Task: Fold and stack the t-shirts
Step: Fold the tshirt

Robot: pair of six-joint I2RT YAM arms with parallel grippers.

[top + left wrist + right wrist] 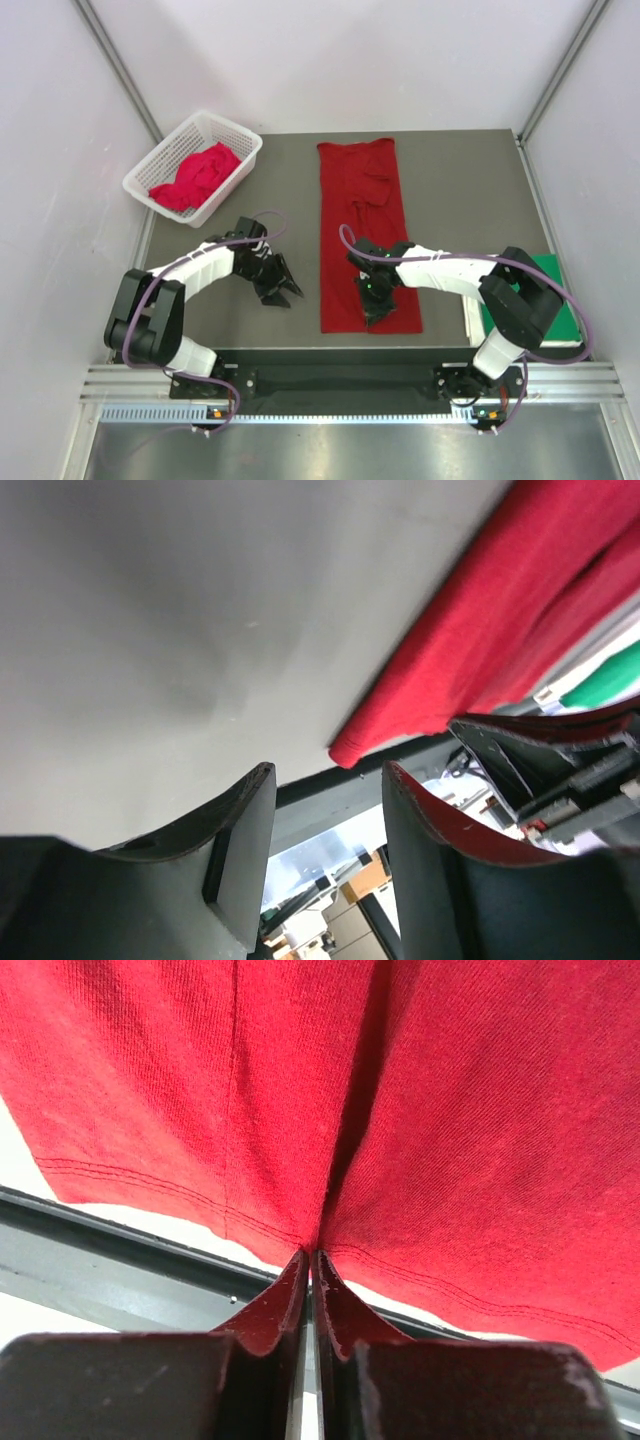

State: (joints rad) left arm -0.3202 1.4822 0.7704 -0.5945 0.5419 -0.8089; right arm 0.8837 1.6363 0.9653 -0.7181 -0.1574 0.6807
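Observation:
The t-shirt's nearest hem corner [324, 328] [346, 753] is still unheld, so my left gripper needs to move back and to the right in the top view next, onto that corner.
A dark red t-shirt [362, 215] lies on the grey table [230, 320] as a long narrow strip running front to back. My right gripper [373, 308] sits on its near end. In the right wrist view, that gripper [312, 1253] is shut on the hem of the red t-shirt [470, 1120], and a crease runs up from the pinch. My left gripper [283, 293] stands open on bare table just left of the strip. In the left wrist view nothing lies between its fingers [245, 820], and the near corner of the shirt [480, 630] is just past the tips. A pinkish red t-shirt [195, 178] lies crumpled in the basket.
The white lattice basket [240, 150] stands at the back left corner of the table. A bright green flat piece [560, 300] lies at the right edge, partly behind my right arm. White walls close in the sides and back.

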